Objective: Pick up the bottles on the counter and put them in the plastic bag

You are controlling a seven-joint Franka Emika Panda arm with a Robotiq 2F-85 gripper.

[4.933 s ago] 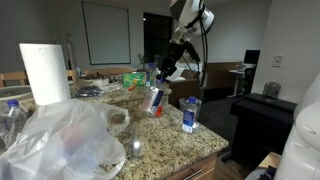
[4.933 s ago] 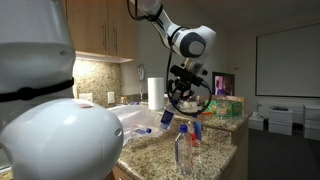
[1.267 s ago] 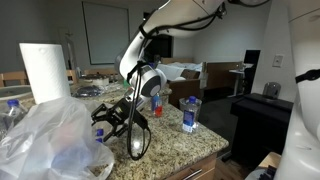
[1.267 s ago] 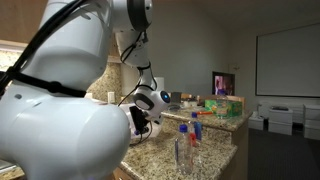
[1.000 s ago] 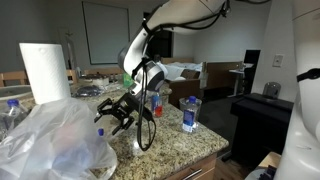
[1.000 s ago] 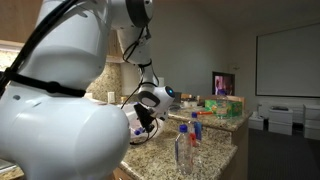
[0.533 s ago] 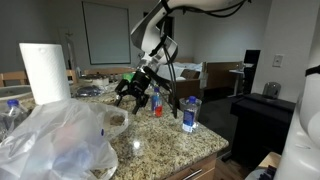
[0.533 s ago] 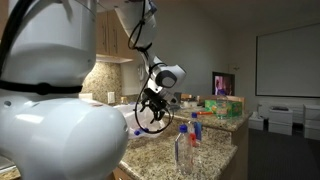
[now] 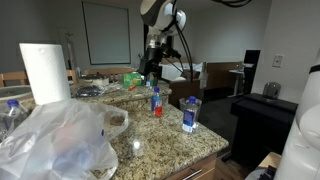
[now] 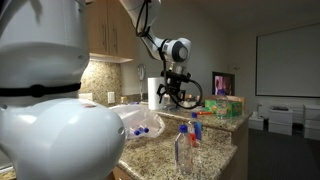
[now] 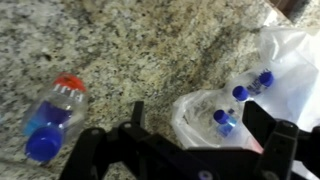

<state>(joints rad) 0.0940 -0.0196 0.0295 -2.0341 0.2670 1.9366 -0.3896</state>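
I should next move my gripper to the left in the wrist view and lower it around the blue cap [image 9: 156, 90] [image 11: 45, 143], because the bottle with red contents is outside the bag.
My gripper [image 9: 152, 64] hangs open and empty above the counter [image 9: 165, 140], just behind a standing bottle with red contents [image 9: 156, 100]. A blue-labelled bottle [image 9: 190, 113] stands further right. In the wrist view the gripper [image 11: 195, 125] has wide jaws with nothing between them. A blue-capped bottle [image 11: 52, 118] with red on it stands below at the left. The plastic bag [image 11: 250, 85] is at the right, with three blue-capped bottles [image 11: 224, 119] inside. The bag [image 9: 60, 140] fills the near left; it also shows as a crinkled bag [image 10: 140, 120] beneath the gripper [image 10: 172, 93].
A tall white paper towel roll [image 9: 44, 72] stands behind the bag. Another bottle [image 9: 12, 115] is at the far left edge. Two clear bottles [image 10: 182, 148] stand in the foreground near the counter's rounded edge. Green packages [image 10: 228, 107] sit at the counter's far end.
The arm has risen from low beside the plastic bag and swung back over the counter toward the standing bottles. The jaws let go of a bottle and are now open and empty.
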